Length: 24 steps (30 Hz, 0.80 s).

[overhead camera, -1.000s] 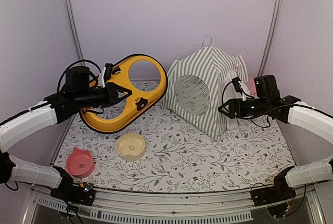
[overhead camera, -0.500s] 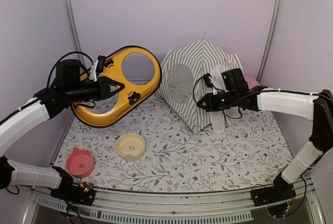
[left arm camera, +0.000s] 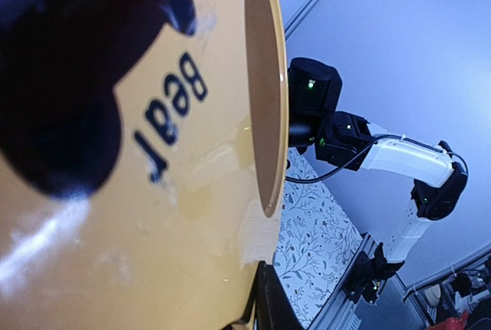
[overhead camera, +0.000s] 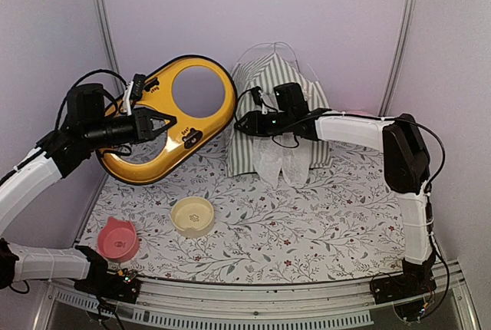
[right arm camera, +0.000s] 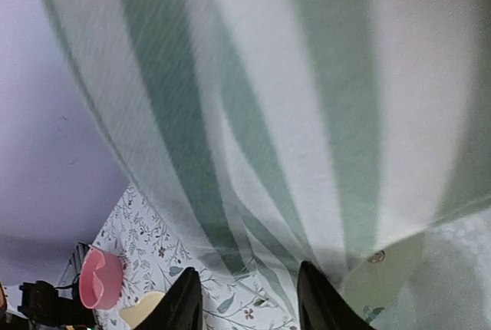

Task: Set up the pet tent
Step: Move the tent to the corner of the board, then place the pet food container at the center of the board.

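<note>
The yellow bowl stand in my left gripper needs to go across and down next, so I can release it on the open mat before the tent, below and right in the top view.
The pet tent (overhead camera: pixel 247 150), grey-green and white striped, stands upright near the back wall with its white lace flap (overhead camera: pixel 281 163) hanging in front and a thin pole (overhead camera: pixel 265 46) looping above it. My right gripper (overhead camera: pixel 242 124) is at the tent's left side. In the right wrist view its jaws (right arm camera: pixel 247 295) stand apart under the striped fabric (right arm camera: pixel 253 115), with folds hanging just ahead of them and nothing pinched. My left gripper (overhead camera: pixel 159 125) is shut on a yellow plastic frame (overhead camera: pixel 173 119) with a round hole, held in the air at the left. That frame (left arm camera: pixel 153 153) fills the left wrist view.
A floral mat (overhead camera: pixel 307 222) covers the table. A cream bowl (overhead camera: pixel 192 216) and a pink bowl (overhead camera: pixel 119 239) sit near the front left. Metal posts (overhead camera: pixel 103 31) stand in both back corners. The right arm (overhead camera: pixel 353 127) stretches across in front of the tent.
My right arm has swung left, pushing the tent towards the back and turning it; the tent has kept its shape, but its round mesh window no longer shows. The left arm raised the yellow frame slightly.
</note>
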Tool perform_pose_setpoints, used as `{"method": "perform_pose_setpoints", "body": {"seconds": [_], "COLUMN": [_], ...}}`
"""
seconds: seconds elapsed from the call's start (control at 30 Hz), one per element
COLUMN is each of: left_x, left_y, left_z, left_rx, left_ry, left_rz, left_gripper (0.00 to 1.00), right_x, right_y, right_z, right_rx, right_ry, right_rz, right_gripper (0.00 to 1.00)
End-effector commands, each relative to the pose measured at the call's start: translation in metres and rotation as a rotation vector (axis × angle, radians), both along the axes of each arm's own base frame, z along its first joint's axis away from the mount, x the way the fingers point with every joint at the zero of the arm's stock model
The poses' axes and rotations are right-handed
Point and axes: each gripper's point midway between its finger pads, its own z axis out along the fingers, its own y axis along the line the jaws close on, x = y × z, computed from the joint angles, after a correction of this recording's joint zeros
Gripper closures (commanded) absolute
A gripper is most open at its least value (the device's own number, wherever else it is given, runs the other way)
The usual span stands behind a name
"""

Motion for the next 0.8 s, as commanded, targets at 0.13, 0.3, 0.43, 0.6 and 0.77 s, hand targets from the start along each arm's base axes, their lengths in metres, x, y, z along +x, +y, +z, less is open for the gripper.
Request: {"method": "perform_pose_setpoints", "body": {"seconds": [0.13,0.3,0.43,0.6,0.77], "left_x": [-0.008,-0.013,-0.016,-0.022,-0.028], "left_y": [-0.002,-0.007,-0.011,-0.018,-0.055], "left_z": [0.031,0.029,0.027,0.025,-0.001], "left_rx": [-0.071,-0.095,-0.109,-0.126,-0.087], "left_ry": [-0.096,-0.094,-0.087,-0.089,-0.028], "left_rz": [-0.044,-0.09,-0.114,-0.163,-0.251], "left_gripper": [0.99,0.99,0.99,0.99,0.99], "right_x": [-0.012,-0.032,-0.052,-0.075,-0.087], "right_y": [0.03,0.007,-0.012,-0.036,-0.089], "right_z": [0.04,0.063,0.074,0.083,0.104], "right_rx": [0.072,0.048,0.045,0.047,0.007], "right_ry": [-0.054,-0.068,-0.062,-0.058,-0.124], "right_rz": [0.12,0.086,0.067,0.033,-0.129], "right_gripper": [0.33,0.21,0.13,0.0,0.01]}}
